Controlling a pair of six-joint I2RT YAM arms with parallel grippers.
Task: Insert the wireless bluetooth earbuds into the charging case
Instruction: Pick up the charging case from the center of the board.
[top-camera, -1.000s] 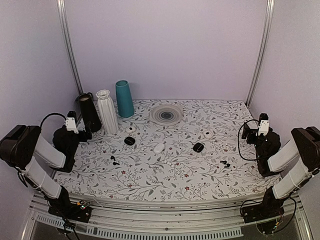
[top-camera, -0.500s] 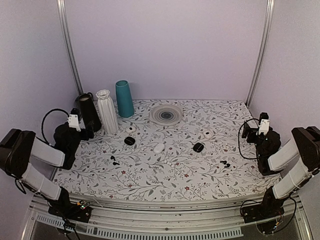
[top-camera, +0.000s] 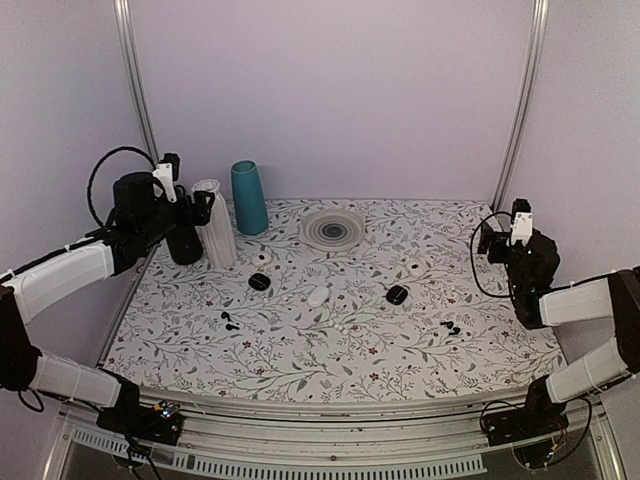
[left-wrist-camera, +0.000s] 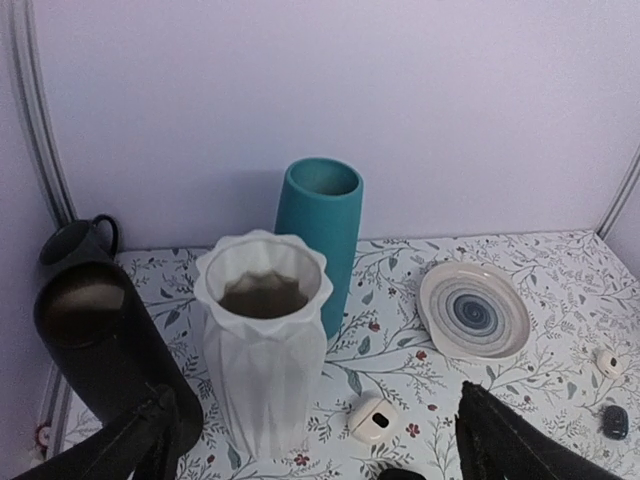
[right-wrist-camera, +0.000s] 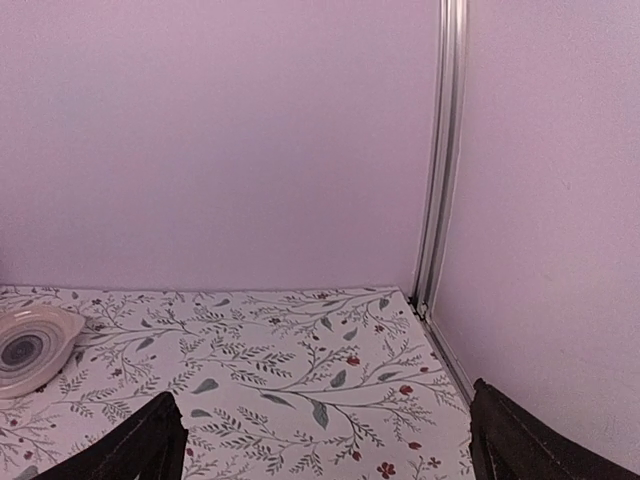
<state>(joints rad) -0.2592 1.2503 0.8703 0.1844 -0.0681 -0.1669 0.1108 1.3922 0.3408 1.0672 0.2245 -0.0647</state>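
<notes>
I will next tilt my right gripper downward and lower it to the left in the top view onto the second small white case (top-camera: 416, 270), as that case is below its raised fingers.
A small white clamshell charging case (top-camera: 262, 258) lies closed on the floral table to the right of the white vase, in front of the teal one. It also shows in the left wrist view (left-wrist-camera: 372, 417), with its lid shut. A second small white case (top-camera: 413, 268) lies to the right. Two tiny white specks (top-camera: 343, 326) near the table's middle look like the earbuds; they are too small to tell for sure. My left gripper (top-camera: 200, 205) is raised beside the vases, open and empty (left-wrist-camera: 320, 462). My right gripper (top-camera: 490, 245) is open and empty at the right edge (right-wrist-camera: 330, 462).
A black vase (top-camera: 180, 232), a white ribbed vase (top-camera: 214, 222) and a teal vase (top-camera: 248, 197) stand at the back left. A striped plate (top-camera: 332, 228) lies at the back. A white pebble (top-camera: 318, 296), two round black cases (top-camera: 259, 282) (top-camera: 397, 294) and black earbuds (top-camera: 450, 327) lie mid-table.
My left arm has risen and swung back, bringing its gripper up beside the vases. My right arm has lifted and stretched slightly. Nothing on the table has moved.
</notes>
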